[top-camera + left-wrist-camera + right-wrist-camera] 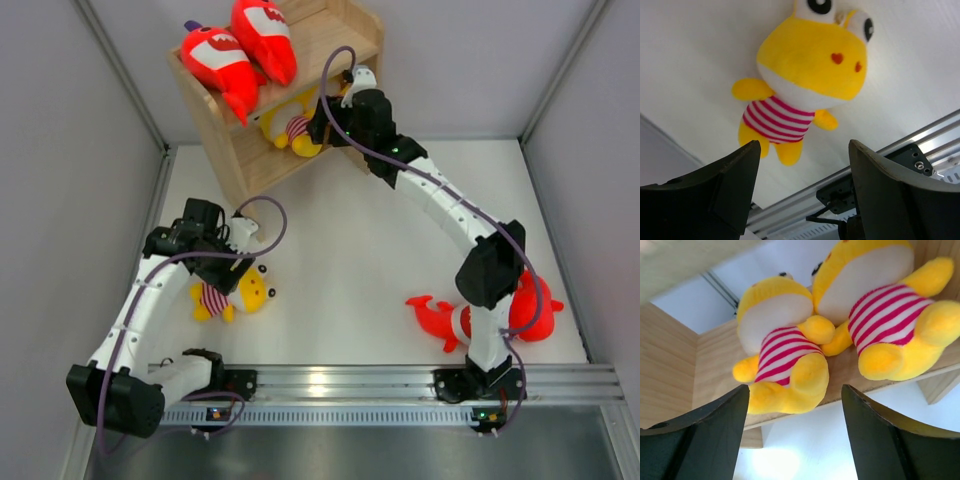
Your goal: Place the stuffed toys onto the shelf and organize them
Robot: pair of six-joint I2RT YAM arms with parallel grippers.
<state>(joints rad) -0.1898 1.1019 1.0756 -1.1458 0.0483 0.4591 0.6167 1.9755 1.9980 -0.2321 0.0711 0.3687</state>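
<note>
The yellow plush's head lies at an angle beyond my fingertips, so my left gripper needs to turn and lower past the plush's body to the red nostrils.
The wooden shelf point(340, 40) stands at the back. Two red sharks point(215, 60) point(265, 35) lie on its top tier. Two yellow striped plushes point(785, 360) point(885, 315) sit side by side on the lower board point(850, 372); they also show in the top view point(293, 130). My right gripper point(320, 125) point(795, 410) is open and empty just in front of them. A third yellow plush point(242, 293) point(810, 75) lies on the table. My left gripper point(228, 275) point(805, 165) is open and empty just above it. Two more red sharks point(440, 320) point(535, 310) lie near right, partly hidden by the right arm.
Grey walls enclose the white table point(360, 250) on the left, right and back. An aluminium rail point(400, 385) with both arm bases runs along the near edge and shows in the left wrist view point(920, 135).
</note>
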